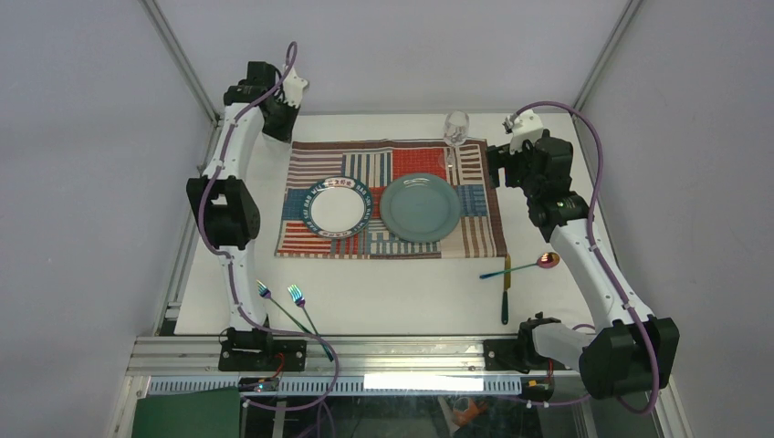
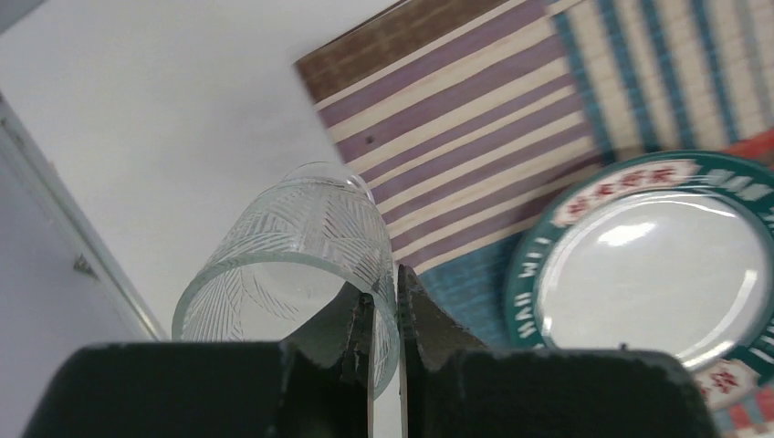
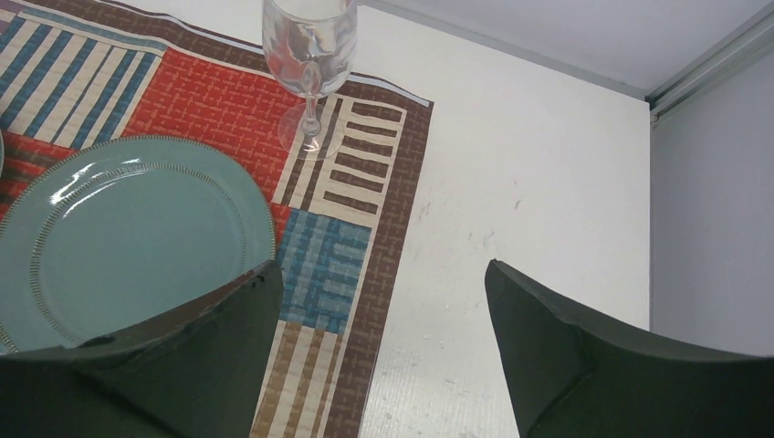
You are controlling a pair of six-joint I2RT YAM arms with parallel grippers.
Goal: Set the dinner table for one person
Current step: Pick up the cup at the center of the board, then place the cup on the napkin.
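Observation:
The placemat's purple-striped far corner (image 2: 475, 119) is bare, so I should next move my left gripper down and to the right in the top view and release the tumbler (image 2: 283, 246) there.
My left gripper (image 2: 384, 294) is shut on the wall of a clear cut-glass tumbler (image 2: 283, 246), one finger inside the rim and one outside. It hangs over the far left corner of the dinner table (image 1: 411, 297), beside the striped placemat (image 2: 475, 128). A white plate with a green rim (image 1: 335, 207) and a teal plate (image 1: 420, 207) lie side by side on the placemat. A wine glass (image 3: 308, 46) stands on the placemat's far right corner. My right gripper (image 3: 383, 274) is open and holds nothing, hovering over the placemat's right edge near the teal plate (image 3: 128, 237).
Two forks (image 1: 283, 306) lie on the table at the near left. A spoon (image 1: 534, 265) and a dark-handled knife (image 1: 505, 294) lie at the near right. Aluminium rails (image 1: 365, 351) edge the table, with grey walls close behind.

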